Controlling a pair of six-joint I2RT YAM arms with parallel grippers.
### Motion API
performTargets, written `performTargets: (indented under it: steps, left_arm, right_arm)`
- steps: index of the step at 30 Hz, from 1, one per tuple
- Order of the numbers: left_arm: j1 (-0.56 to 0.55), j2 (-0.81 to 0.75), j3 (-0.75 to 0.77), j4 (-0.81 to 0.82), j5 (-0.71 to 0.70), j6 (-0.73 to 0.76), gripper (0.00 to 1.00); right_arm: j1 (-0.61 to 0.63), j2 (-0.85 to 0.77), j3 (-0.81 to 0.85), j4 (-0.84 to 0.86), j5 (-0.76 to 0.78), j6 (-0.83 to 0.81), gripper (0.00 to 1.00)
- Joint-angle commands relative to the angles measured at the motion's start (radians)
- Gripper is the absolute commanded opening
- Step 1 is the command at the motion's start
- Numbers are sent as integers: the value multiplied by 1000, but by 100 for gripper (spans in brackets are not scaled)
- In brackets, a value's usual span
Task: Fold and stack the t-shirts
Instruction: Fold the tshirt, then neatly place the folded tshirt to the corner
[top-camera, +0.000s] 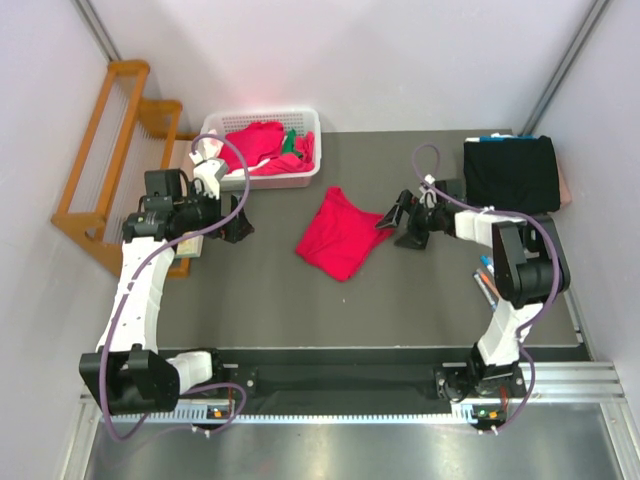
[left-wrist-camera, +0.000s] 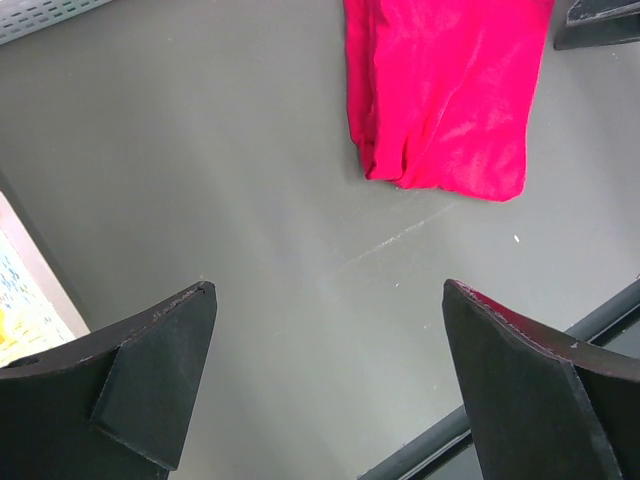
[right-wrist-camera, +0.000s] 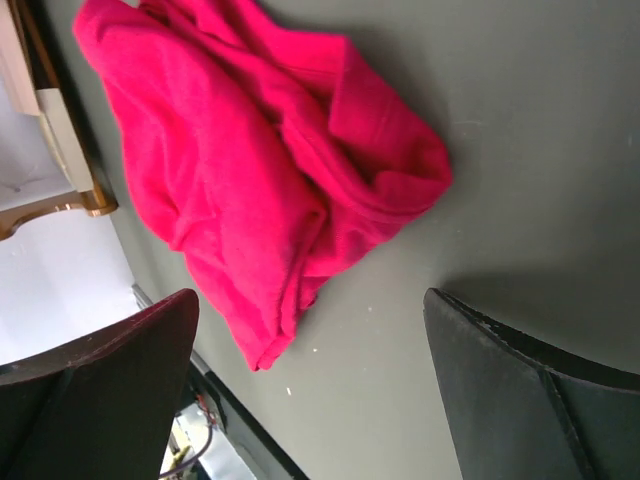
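The robot's right gripper will next move down and to the left in the top view onto the crimson t-shirt's bunched corner (top-camera: 380, 234) (right-wrist-camera: 412, 188), as that corner juts toward its open fingers.
A crumpled, loosely folded crimson t-shirt (top-camera: 340, 233) lies on the grey table's middle; it also shows in the left wrist view (left-wrist-camera: 440, 90) and the right wrist view (right-wrist-camera: 250, 170). My left gripper (top-camera: 238, 222) is open and empty, well to the shirt's left. My right gripper (top-camera: 400, 222) is open and empty just off the shirt's right edge, apart from it. More red shirts with a bit of green (top-camera: 268, 147) lie in the white basket (top-camera: 225, 124). A folded black shirt (top-camera: 510, 172) lies at the back right.
A wooden rack (top-camera: 105, 150) stands beyond the table's left edge. Pens (top-camera: 484, 282) lie by the right arm. A paper or box (left-wrist-camera: 25, 300) lies at the left edge near my left gripper.
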Motion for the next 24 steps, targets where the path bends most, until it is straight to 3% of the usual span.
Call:
performTargets:
  steps: [1, 9, 24]
  left_arm:
    - [6, -18, 31, -2, 25, 14, 99]
    - [6, -12, 31, -1, 20, 16, 99]
    - [4, 5, 46, -2, 15, 27, 99]
  right_arm:
    - [-20, 8, 1, 29, 0, -32, 95]
    - [-80, 47, -21, 48, 2, -61, 96]
    - [-42, 291, 73, 233, -126, 52, 95]
